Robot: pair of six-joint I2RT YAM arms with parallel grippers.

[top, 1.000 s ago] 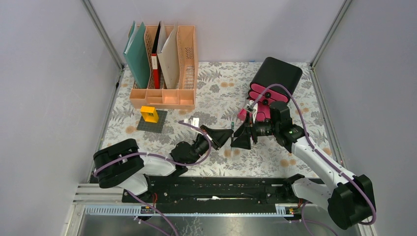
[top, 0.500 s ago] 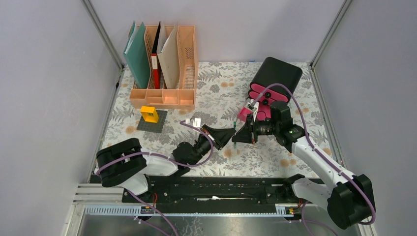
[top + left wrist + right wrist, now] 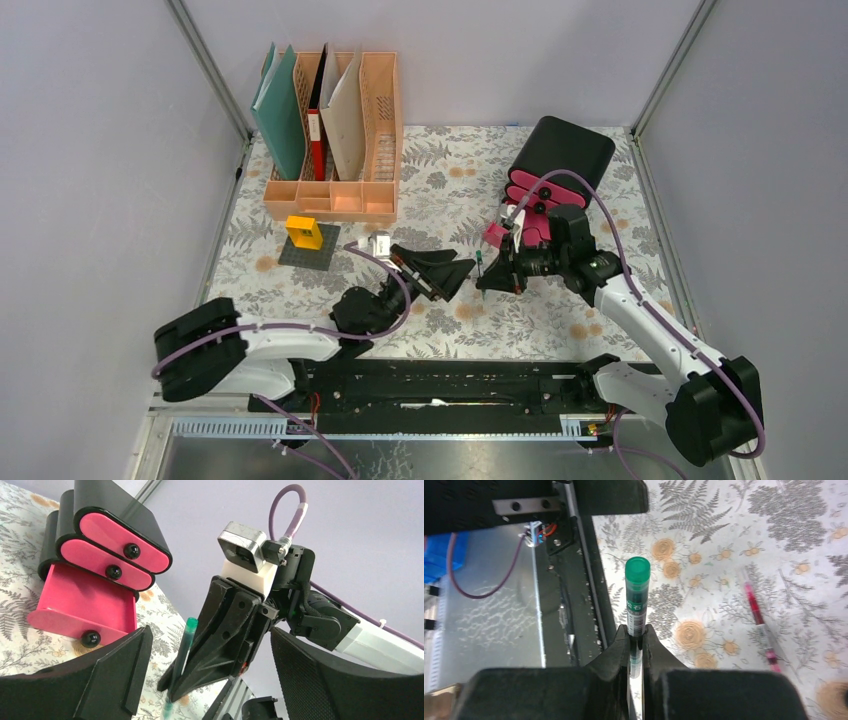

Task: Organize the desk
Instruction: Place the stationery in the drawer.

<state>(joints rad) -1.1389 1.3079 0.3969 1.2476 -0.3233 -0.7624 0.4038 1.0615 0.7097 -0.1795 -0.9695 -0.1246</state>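
The lowest pink drawer (image 3: 534,232) stands pulled open, so I will move my right gripper outward, then down to it, and release the green pen inside.
The desk (image 3: 450,190) is a tabletop under white cloth with grey ferns and tan flowers. Above its middle my right gripper (image 3: 487,274) is shut on a green pen (image 3: 479,262), which stands roughly upright. The right wrist view shows the green pen (image 3: 637,595) pinched between that gripper's (image 3: 636,632) tips, cap end sticking out. My left gripper (image 3: 450,272) is open just left of the pen, facing it. In the left wrist view its fingers (image 3: 110,675) stand wide apart, with the pen (image 3: 185,645) and the right gripper (image 3: 172,687) between and beyond them, not touching.
A black-and-pink drawer box (image 3: 560,160) stands back right, its lowest pink drawer (image 3: 85,600) pulled open. A peach file rack (image 3: 335,130) with folders is back left. A yellow block on a grey plate (image 3: 305,238) lies before it. A red pen (image 3: 760,625) lies on the cloth.
The right gripper shut on the green pen that the left gripper held. The left gripper then opened, let go of it and drew back a little to the left.
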